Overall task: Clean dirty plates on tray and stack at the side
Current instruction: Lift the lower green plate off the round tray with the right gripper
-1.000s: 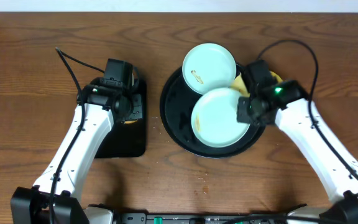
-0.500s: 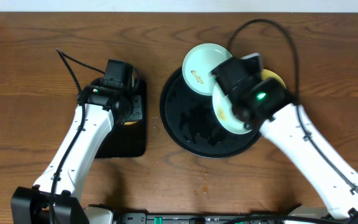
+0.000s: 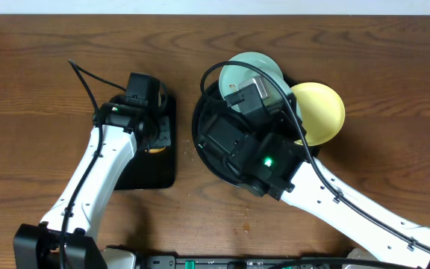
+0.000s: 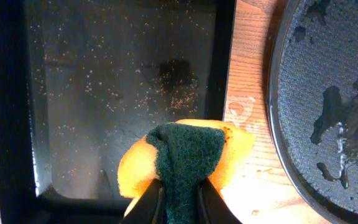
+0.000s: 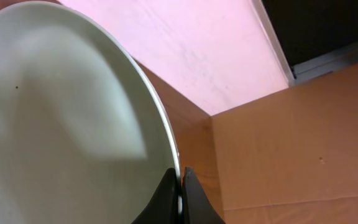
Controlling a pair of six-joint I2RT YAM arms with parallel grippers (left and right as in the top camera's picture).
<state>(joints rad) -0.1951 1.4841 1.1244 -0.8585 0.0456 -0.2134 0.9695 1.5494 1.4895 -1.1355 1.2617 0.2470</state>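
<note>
My right gripper moves to the right in the overhead view past the yellow plate and down next, and releases the aqua plate on the tabletop, since it's bare there.
My right gripper (image 5: 180, 177) is shut on the rim of a pale aqua plate (image 5: 61, 124), held tilted on edge and raised high. In the overhead view the right arm (image 3: 226, 138) covers the middle of the round black tray (image 3: 200, 142) and hides the held plate. A second aqua plate (image 3: 251, 66) lies at the tray's far rim. The yellow plate (image 3: 319, 112) lies at the tray's right edge. My left gripper (image 4: 179, 193) is shut on a yellow sponge with a green scrub pad (image 4: 188, 155), low over the rectangular tray's right edge; it also shows in the overhead view (image 3: 154, 140).
A smaller rectangular black tray (image 4: 104, 81) lies left of the round tray, also visible in the overhead view (image 3: 144, 175). The round tray's wet surface (image 4: 328, 93) shows at the right of the left wrist view. Wood tabletop (image 3: 36, 112) surrounds both.
My right arm has lifted the aqua plate off the round tray, tipped it on edge and swung it up and to the left. The yellow plate is now uncovered. The left arm has not moved.
</note>
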